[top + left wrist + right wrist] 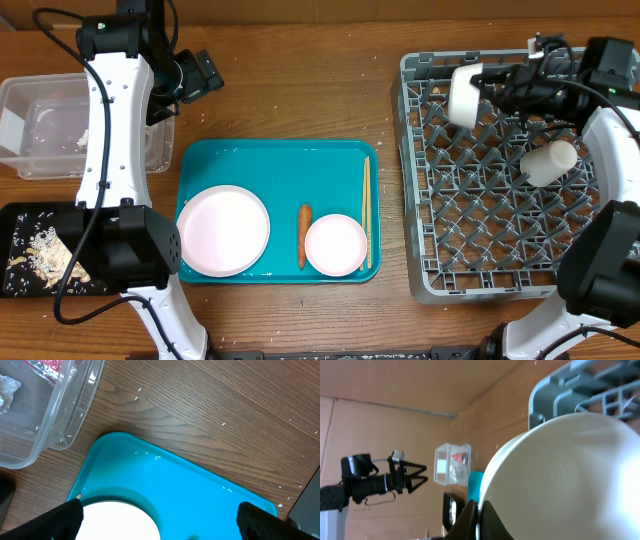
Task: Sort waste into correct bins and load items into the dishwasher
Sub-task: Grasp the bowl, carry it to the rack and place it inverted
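I will lower my right gripper toward the rack's wires beyond the white cup and release the bowl's rim, because those wires are empty beneath the bowl.
My right gripper (487,88) is shut on the rim of a white bowl (461,95) and holds it on edge over the back left of the grey dish rack (420,150). In the right wrist view the jaws (477,510) pinch the bowl's (560,470) rim. A white cup (548,162) lies in the rack. The teal tray (280,160) holds the large pale plate (223,230), an orange carrot (304,235), a second white bowl (335,244) and wooden chopsticks (366,210). My left gripper (205,75) is open and empty; its wrist view (160,511) looks down on the plate (120,522).
The clear tub (60,125) stands at the far left, with a red wrapper (47,365) and white tissue (7,387) inside. The black tray (20,225) at front left holds beige food scraps (40,252). Bare wood lies between the teal tray and the rack.
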### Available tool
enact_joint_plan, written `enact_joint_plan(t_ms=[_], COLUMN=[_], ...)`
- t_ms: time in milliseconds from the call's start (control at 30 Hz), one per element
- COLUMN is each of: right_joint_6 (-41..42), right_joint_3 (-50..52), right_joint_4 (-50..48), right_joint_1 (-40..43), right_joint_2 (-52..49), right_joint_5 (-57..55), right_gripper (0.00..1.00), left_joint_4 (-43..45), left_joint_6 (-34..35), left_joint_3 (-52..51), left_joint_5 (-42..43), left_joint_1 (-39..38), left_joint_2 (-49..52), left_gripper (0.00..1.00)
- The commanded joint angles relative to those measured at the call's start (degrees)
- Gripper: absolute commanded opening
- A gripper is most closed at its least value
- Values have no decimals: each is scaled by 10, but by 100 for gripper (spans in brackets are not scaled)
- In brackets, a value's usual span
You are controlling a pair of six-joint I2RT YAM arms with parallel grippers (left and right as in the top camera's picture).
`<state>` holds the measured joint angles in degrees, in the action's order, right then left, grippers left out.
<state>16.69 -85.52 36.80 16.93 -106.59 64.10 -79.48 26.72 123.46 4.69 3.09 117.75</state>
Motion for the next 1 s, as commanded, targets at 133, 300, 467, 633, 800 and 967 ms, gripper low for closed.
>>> enact_joint_plan(t_ms=[133,300,467,633,800,967], right_joint_6=[68,116,119,121,121,119], right_joint_3=[1,1,1,1,1,1], right_joint_4=[-80,-124,-156,-159,-138,-117], right_joint_1=[16,16,15,16,22,27], right_joint_2=[-20,-58,-87,-87,-87,-87], right_joint_5=[5,16,72,71,39,-3], right_gripper=[9,9,4,4,4,8], left_joint_4=[0,0,0,0,0,0], left_joint_6=[5,5,5,5,5,5], left_joint_3=[0,0,0,0,0,0], left_joint_5=[2,2,2,2,2,2], left_joint_1=[-1,-1,-1,-1,-1,-1], left_joint_2=[-9,-9,-9,-9,-9,-9], left_gripper=[100,100,100,100,100,100])
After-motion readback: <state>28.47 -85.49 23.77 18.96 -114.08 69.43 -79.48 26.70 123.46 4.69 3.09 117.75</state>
